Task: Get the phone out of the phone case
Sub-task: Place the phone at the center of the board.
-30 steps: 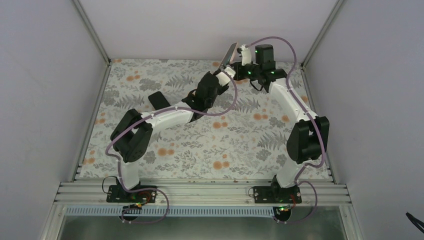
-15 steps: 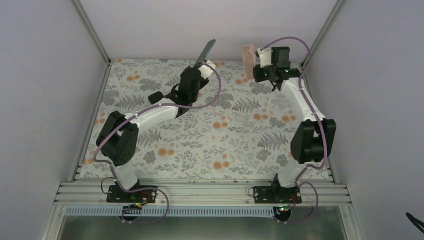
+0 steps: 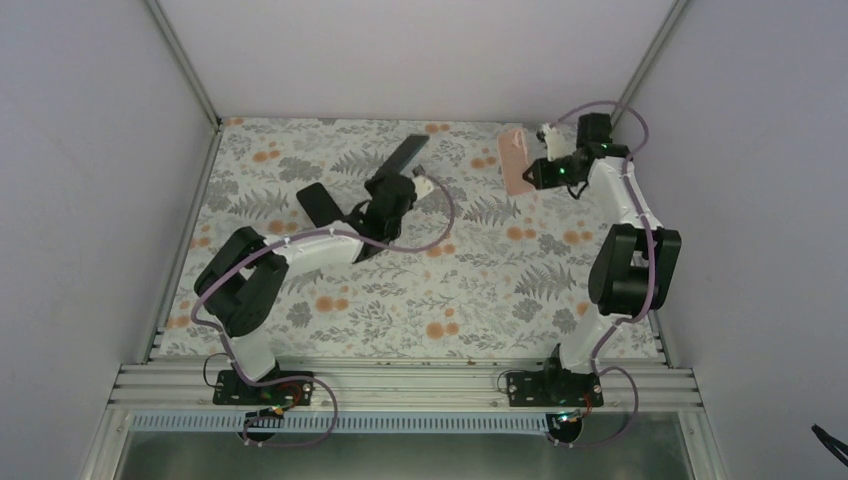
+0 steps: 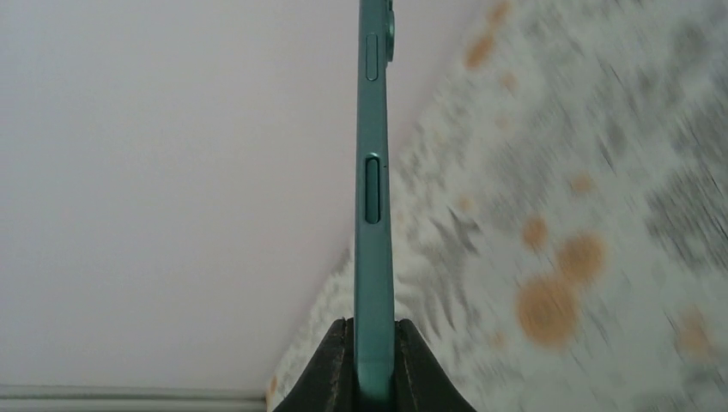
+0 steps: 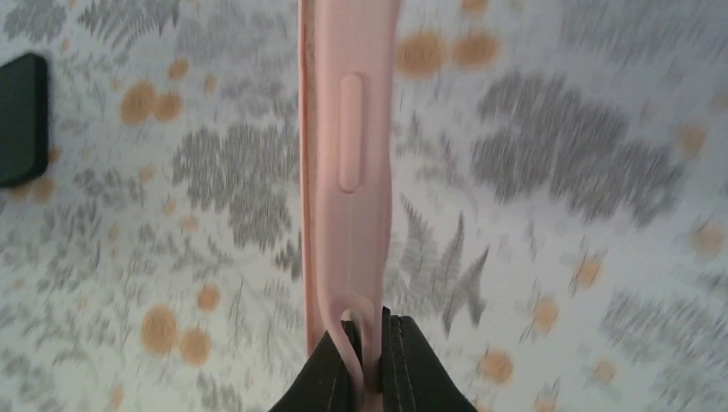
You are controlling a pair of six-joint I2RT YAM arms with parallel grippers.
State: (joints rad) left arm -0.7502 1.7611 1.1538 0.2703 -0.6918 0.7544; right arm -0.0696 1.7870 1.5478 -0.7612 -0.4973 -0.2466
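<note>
I will next pull my right gripper back and down to free the pink phone case [image 3: 514, 161], since the open cloth around the orange flowers [image 3: 518, 238] lies below and back of it.
My left gripper [image 3: 413, 178] is shut on the teal phone [image 3: 403, 156], held edge-on above the back middle of the table. In the left wrist view the phone [image 4: 374, 197] stands upright between my pads [image 4: 336, 365], bare of any case. My right gripper [image 3: 535, 170] is shut on the empty pink phone case [image 3: 514, 161], held well above the back right of the table. In the right wrist view the case [image 5: 345, 154] rises from my fingers [image 5: 410, 365], which pinch one wall at its lower end. Phone and case are well apart.
A black flat object [image 3: 322, 203] lies on the floral table cloth [image 3: 450, 290] left of my left gripper; it shows at the left edge of the right wrist view [image 5: 19, 116]. White walls close in the back and both sides.
The phone and case have separated. My left gripper swung left and lowered with the phone; my right gripper moved right and lowered with the pink case toward the front.
</note>
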